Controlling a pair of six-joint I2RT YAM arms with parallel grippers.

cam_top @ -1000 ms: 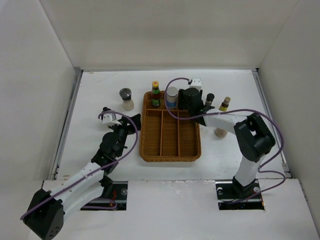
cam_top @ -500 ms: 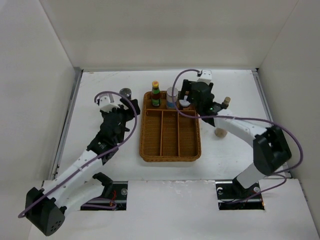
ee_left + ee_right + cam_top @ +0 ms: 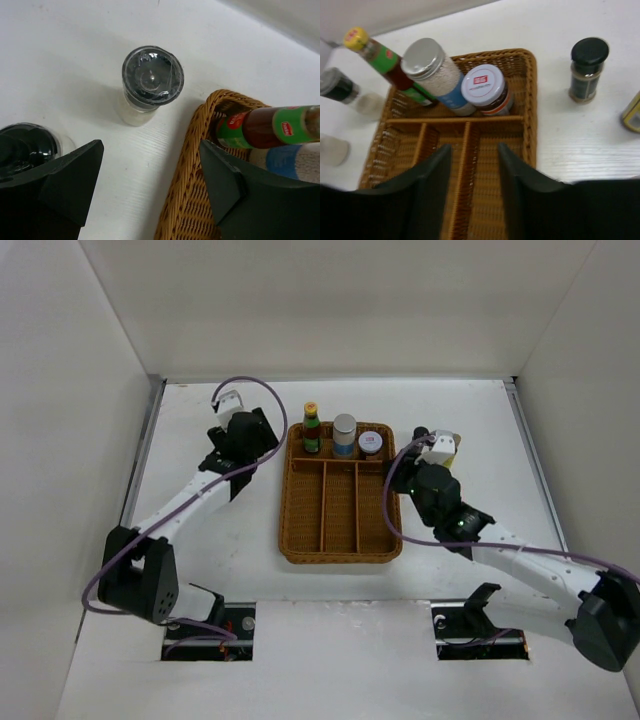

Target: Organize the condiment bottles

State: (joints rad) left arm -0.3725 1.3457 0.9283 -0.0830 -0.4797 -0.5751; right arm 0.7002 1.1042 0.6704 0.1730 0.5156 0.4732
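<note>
Next, my left gripper moves outward and down around the shaker's dark lid, since that lid lies ahead, in line with the gap between my open fingers.
The brown wicker tray holds three bottles in its far compartment: a green bottle with an orange cap, a grey-lidded white jar and a white-lidded jar with a red label. My left gripper is open and empty left of the tray's far corner. In the left wrist view one dark-lidded clear shaker stands ahead of it and a second beside its left finger. My right gripper is open and empty above the tray's right edge.
A small dark bottle and a yellow bottle stand on the table right of the tray. The tray's three long compartments hold nothing. Both shakers also show at the left of the right wrist view.
My right gripper has drawn back from the tray's far compartment, leaving the white-lidded jar there. My left arm has swung to the far side, over the shakers.
</note>
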